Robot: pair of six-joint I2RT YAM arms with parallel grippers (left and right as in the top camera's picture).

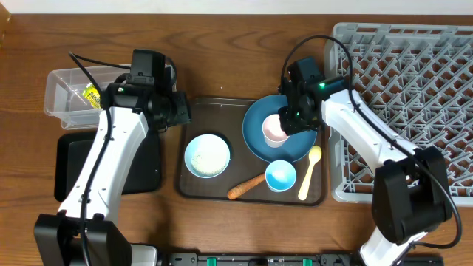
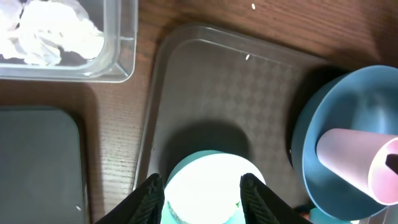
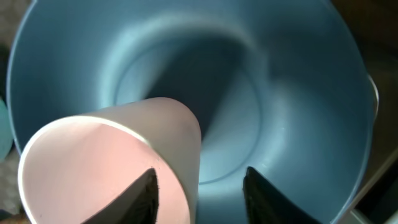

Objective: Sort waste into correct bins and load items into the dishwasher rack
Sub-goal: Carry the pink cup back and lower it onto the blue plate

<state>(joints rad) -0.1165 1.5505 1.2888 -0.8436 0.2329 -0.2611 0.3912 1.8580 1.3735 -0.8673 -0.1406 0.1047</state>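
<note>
The bowl-side rim of the pink-lined white cup sits below and to the left gripper's right in the overhead view, so the left gripper lowers across onto it next.
My right gripper [image 1: 290,122] [image 3: 200,171] hangs open over the pink-lined white cup [image 1: 275,131] [image 3: 93,162], which stands upright on the dark-blue plate [image 1: 257,124] [image 3: 280,93]. One finger is inside the cup's mouth and the other stands outside, clear of its wall. My left gripper [image 1: 185,112] [image 2: 202,182] is open and empty above the pale-blue bowl [image 1: 207,155] [image 2: 208,193], whose inside looks bright white. On the brown tray [image 1: 222,107] also lie the blue-lined cup [image 1: 281,175], the cream spoon [image 1: 309,171] and the carrot piece [image 1: 245,186].
The clear tub [image 1: 66,92] [image 2: 121,50] at the left holds white paper wads [image 2: 50,31] and a yellow-green wrapper [image 1: 92,94]. The black tray [image 1: 70,162] [image 2: 37,162] lies just in front of it. The grey dishwasher rack [image 1: 414,74] fills the right side.
</note>
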